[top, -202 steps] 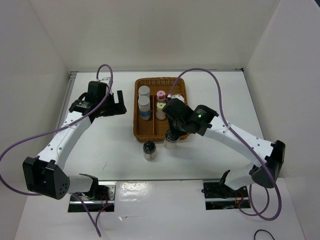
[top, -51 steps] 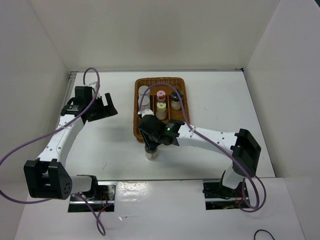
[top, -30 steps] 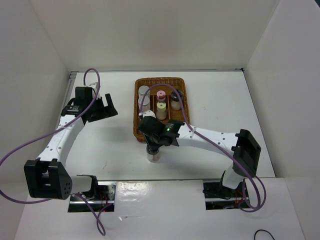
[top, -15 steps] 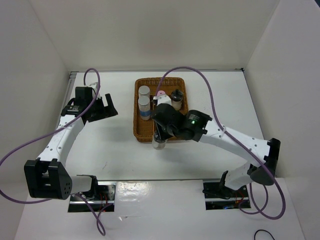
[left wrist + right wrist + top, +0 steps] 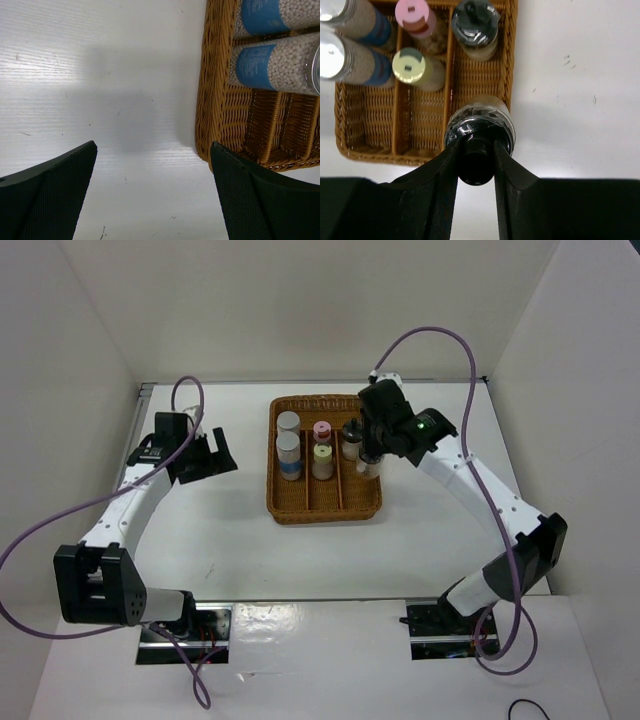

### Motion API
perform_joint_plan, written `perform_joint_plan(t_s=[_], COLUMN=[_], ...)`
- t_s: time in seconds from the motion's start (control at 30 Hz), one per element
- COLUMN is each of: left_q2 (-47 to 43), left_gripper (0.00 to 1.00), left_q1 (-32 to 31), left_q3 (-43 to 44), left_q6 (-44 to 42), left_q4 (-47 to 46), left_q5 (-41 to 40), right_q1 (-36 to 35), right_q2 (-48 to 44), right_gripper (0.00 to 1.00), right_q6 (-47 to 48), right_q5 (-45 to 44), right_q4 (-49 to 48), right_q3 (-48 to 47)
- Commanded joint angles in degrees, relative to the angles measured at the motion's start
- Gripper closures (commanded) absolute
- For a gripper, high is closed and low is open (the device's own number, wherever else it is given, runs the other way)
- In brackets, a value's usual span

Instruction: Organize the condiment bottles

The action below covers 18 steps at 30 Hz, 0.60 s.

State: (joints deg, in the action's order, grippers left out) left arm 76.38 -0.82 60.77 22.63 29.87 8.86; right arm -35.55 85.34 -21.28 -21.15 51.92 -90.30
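Next I will shift my right gripper toward the other black-capped bottle, lower down and release the cap, since that bottle's lane below my right gripper still has bare wicker.
My right gripper [image 5: 475,150] is shut on the black cap of a clear black-capped bottle [image 5: 479,131] and holds it above the right edge of the wicker tray [image 5: 290,508]; in the top view this bottle [image 5: 369,466] hangs below the gripper [image 5: 372,445]. The other black-capped bottle [image 5: 475,29] stands in the tray's right lane. The pink-capped bottle [image 5: 415,19] and yellow-capped bottle [image 5: 413,67] stand in the middle lane. Two white blue-banded bottles [image 5: 288,445] stand in the left lane. My left gripper [image 5: 150,172] is open and empty over the table, left of the tray [image 5: 215,100].
White walls close in the table on the left, back and right. The right arm's purple cable [image 5: 440,340] arcs above the tray's back right. Bare white table [image 5: 220,530] lies left of and in front of the tray.
My right gripper lifted the black-capped bottle from the table in front of the tray and carried it back and right over the tray's right side. The left arm barely moved.
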Motion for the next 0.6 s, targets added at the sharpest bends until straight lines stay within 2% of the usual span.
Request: perform_joint_plan(t_s=[0.0,0.3,0.57], left_q2=[1.2,6.7,8.4], left_gripper=[0.0,0.0,0.0], left_q1=[0.4,0.4,0.4], left_q3=[3.2,8.1,11.6], left_q6=[-0.1,0.0,0.0], left_q4=[-2.5,-3.1,-2.5], left_q5=[1.3,1.9,1.9], right_q1=[1.8,4.2,5.8], right_q2=[3.1,10.2,12.5], right_gripper=[1.0,1.0,1.0], right_q6=[3.1,3.1,2.5], right_q5=[0.4,0.9,2.2], right_q4=[-7.8,-13.4,-20.1], right_q3=[-3.0,-3.6,1.7])
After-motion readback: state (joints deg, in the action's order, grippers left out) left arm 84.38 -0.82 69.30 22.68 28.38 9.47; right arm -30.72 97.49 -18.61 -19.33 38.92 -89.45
